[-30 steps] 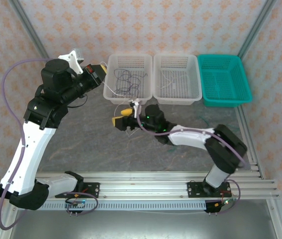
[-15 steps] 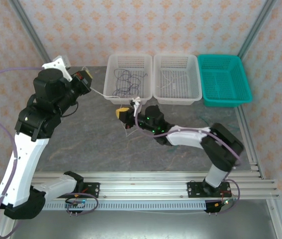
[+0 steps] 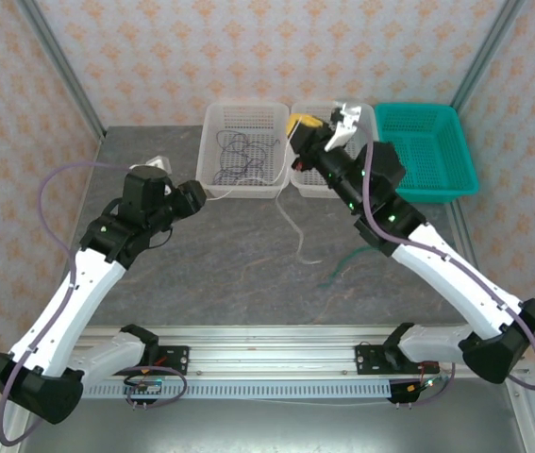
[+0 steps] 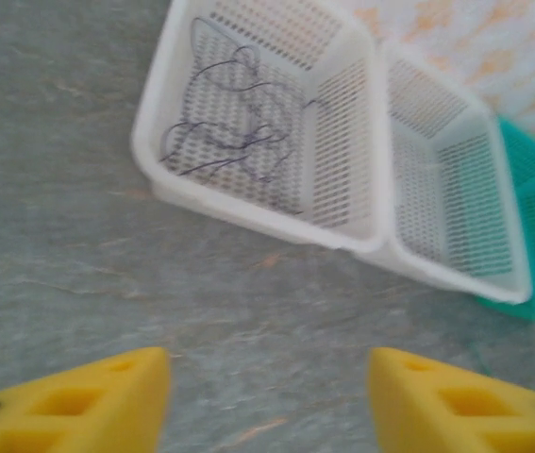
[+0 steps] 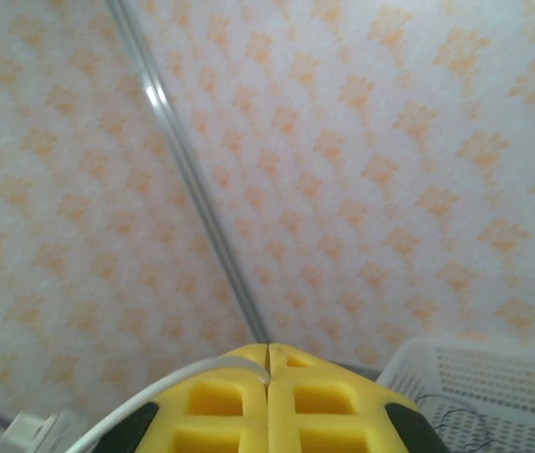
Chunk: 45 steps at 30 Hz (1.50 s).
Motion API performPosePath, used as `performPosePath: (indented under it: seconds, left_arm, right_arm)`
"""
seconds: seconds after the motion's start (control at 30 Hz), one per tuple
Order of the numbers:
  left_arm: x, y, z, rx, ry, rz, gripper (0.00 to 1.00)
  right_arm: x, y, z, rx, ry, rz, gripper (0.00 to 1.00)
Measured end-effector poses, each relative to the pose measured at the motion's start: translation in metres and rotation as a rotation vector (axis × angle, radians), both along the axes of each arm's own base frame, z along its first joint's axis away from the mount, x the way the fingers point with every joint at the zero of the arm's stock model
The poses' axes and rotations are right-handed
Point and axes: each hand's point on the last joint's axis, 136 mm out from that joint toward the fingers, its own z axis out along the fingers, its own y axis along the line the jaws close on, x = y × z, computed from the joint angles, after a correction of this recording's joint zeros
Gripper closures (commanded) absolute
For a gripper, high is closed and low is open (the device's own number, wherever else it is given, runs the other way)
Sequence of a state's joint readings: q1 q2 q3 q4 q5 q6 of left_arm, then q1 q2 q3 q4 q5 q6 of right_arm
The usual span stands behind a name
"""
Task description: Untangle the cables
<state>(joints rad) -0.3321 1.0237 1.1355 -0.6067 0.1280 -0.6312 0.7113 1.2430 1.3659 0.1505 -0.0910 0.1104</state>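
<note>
The white cable's end already hangs free above the tabletop, so next my right gripper must carry the cable outward, lower it over the second white basket and release.
The dark cable [image 3: 239, 156] lies coiled in the left white basket [image 3: 212, 179]; the left wrist view shows this cable [image 4: 229, 142] there too. My right gripper [image 3: 301, 128] is raised over the baskets, shut on the white cable [image 3: 288, 219], which hangs free above the table. In the right wrist view the white cable [image 5: 154, 401] is pinched between the closed yellow fingers of the right gripper [image 5: 267, 363]. The green cable [image 3: 342, 269] lies on the table. My left gripper [image 3: 192, 193] stands open beside the left basket, with nothing between the fingers of the left gripper [image 4: 267, 406].
A second white basket [image 3: 373, 179] stands in the middle and a teal basket [image 3: 470, 179] at the right, all along the back wall. The grey table [image 3: 201, 264] spreads in front. Aluminium frame posts stand at both back corners.
My right gripper has shut on the white cable and risen from the table to above the baskets. The left gripper has opened, let go of the white cable, and swung lower toward the left basket.
</note>
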Motion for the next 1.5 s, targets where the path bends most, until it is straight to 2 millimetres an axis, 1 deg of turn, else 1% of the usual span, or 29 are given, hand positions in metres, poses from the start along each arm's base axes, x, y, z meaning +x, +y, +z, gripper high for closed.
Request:
performPosePath:
  seconds: [0.07, 0.2, 0.27, 0.3, 0.37, 0.47, 0.53, 0.6, 0.67, 0.73, 0.9, 1.0, 1.03, 1.1, 1.23, 1.3, 1.37, 1.43, 1.5]
  left_arm:
    - [-0.003, -0.003, 0.013, -0.02, -0.045, -0.021, 0.26]
    - [-0.015, 0.0, 0.042, -0.04, -0.15, -0.041, 0.19]
    - [-0.021, 0.002, 0.052, -0.047, -0.186, -0.043, 0.16]
    - [-0.024, 0.003, 0.055, -0.047, -0.201, -0.045, 0.13]
    - [-0.027, 0.004, 0.055, -0.042, -0.211, -0.049, 0.08]
    - [-0.028, 0.004, 0.043, -0.028, -0.194, -0.055, 0.06]
    - [-0.028, 0.003, 0.033, -0.023, -0.173, -0.057, 0.05]
    - [-0.029, 0.003, 0.025, -0.017, -0.157, -0.065, 0.04]
    - [-0.03, 0.003, 0.021, -0.013, -0.153, -0.067, 0.04]
    - [-0.033, 0.004, 0.02, -0.003, -0.161, -0.074, 0.04]
    - [-0.039, 0.006, 0.025, 0.01, -0.189, -0.084, 0.04]
    - [-0.041, 0.007, 0.022, 0.017, -0.19, -0.088, 0.04]
    - [-0.041, 0.007, 0.021, 0.017, -0.188, -0.088, 0.04]
    - [-0.042, 0.007, 0.018, 0.019, -0.182, -0.088, 0.04]
    - [-0.044, 0.008, 0.015, 0.028, -0.18, -0.093, 0.04]
    - [-0.047, 0.009, 0.017, 0.032, -0.186, -0.096, 0.04]
    - [-0.05, 0.01, 0.018, 0.036, -0.194, -0.098, 0.04]
    - [-0.052, 0.01, 0.02, 0.037, -0.202, -0.1, 0.04]
    - [-0.053, 0.011, 0.021, 0.037, -0.206, -0.1, 0.04]
  right_arm:
    - [0.016, -0.013, 0.014, 0.005, 0.022, -0.102, 1.0]
    - [0.058, -0.051, 0.043, 0.048, 0.059, -0.333, 1.0]
    - [0.079, -0.07, 0.057, 0.075, 0.07, -0.435, 1.0]
    - [0.09, -0.08, 0.063, 0.09, 0.078, -0.49, 1.0]
    - [0.11, -0.096, 0.073, 0.112, 0.094, -0.574, 1.0]
    - [0.141, -0.117, 0.083, 0.152, 0.121, -0.69, 1.0]
    - [0.157, -0.128, 0.085, 0.173, 0.117, -0.756, 1.0]
    - [0.173, -0.135, 0.072, 0.165, 0.131, -0.825, 1.0]
    - [0.187, -0.134, 0.054, 0.141, 0.155, -0.867, 1.0]
    - [0.202, -0.13, 0.034, 0.108, 0.18, -0.891, 1.0]
    - [0.239, -0.113, -0.024, -0.016, 0.246, -0.914, 1.0]
    - [0.256, -0.106, -0.059, -0.084, 0.291, -0.929, 1.0]
    - [0.26, -0.105, -0.067, -0.102, 0.301, -0.935, 1.0]
    - [0.271, -0.101, -0.094, -0.16, 0.33, -0.95, 1.0]
    - [0.288, -0.099, -0.14, -0.271, 0.371, -0.997, 1.0]
    - [0.292, -0.102, -0.163, -0.323, 0.402, -1.027, 1.0]
    - [0.294, -0.109, -0.18, -0.362, 0.431, -1.059, 1.0]
    - [0.294, -0.12, -0.19, -0.384, 0.456, -1.097, 1.0]
    - [0.291, -0.139, -0.197, -0.393, 0.482, -1.163, 1.0]
